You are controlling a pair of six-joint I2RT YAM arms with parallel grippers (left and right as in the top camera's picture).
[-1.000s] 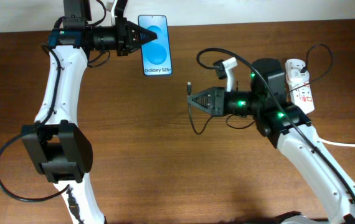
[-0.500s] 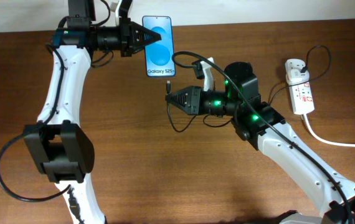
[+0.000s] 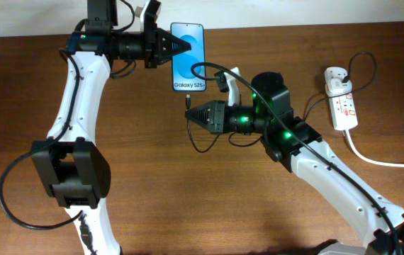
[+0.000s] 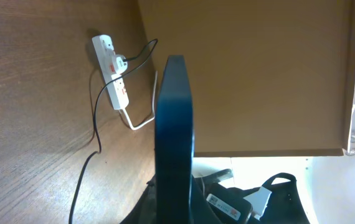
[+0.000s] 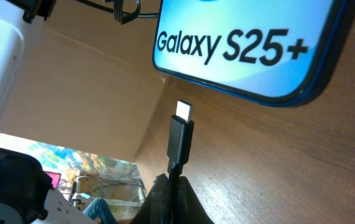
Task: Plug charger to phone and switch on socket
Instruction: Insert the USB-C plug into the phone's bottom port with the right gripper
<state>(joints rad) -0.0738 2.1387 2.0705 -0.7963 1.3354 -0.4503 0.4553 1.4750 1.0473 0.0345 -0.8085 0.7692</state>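
Note:
My left gripper brings the phone (image 3: pixel 188 57) down and back onto the clear spot of bare wood next and releases it.
My left gripper (image 3: pixel 181 47) is shut on the phone (image 3: pixel 188 57), a blue-screened slab reading "Galaxy S25+", held above the table's far middle; in the left wrist view it stands edge-on (image 4: pixel 174 124). My right gripper (image 3: pixel 191 113) is shut on the charger cable just behind its connector tip (image 3: pixel 188 100). In the right wrist view the connector (image 5: pixel 180 134) points up at the phone's bottom edge (image 5: pixel 246 56), a short gap apart. The black cable (image 3: pixel 287 85) loops back to a plug in the white socket strip (image 3: pixel 342 99) at the right.
The socket's thick white cord (image 3: pixel 386 161) runs off the right edge. The strip also shows in the left wrist view (image 4: pixel 112 71) with the thin black cable trailing down the wood. A light wall borders the table's far edge.
My left gripper carried the phone to the right and slightly nearer. My right gripper moved left with the connector, then held just below the phone's bottom edge; a short gap remains.

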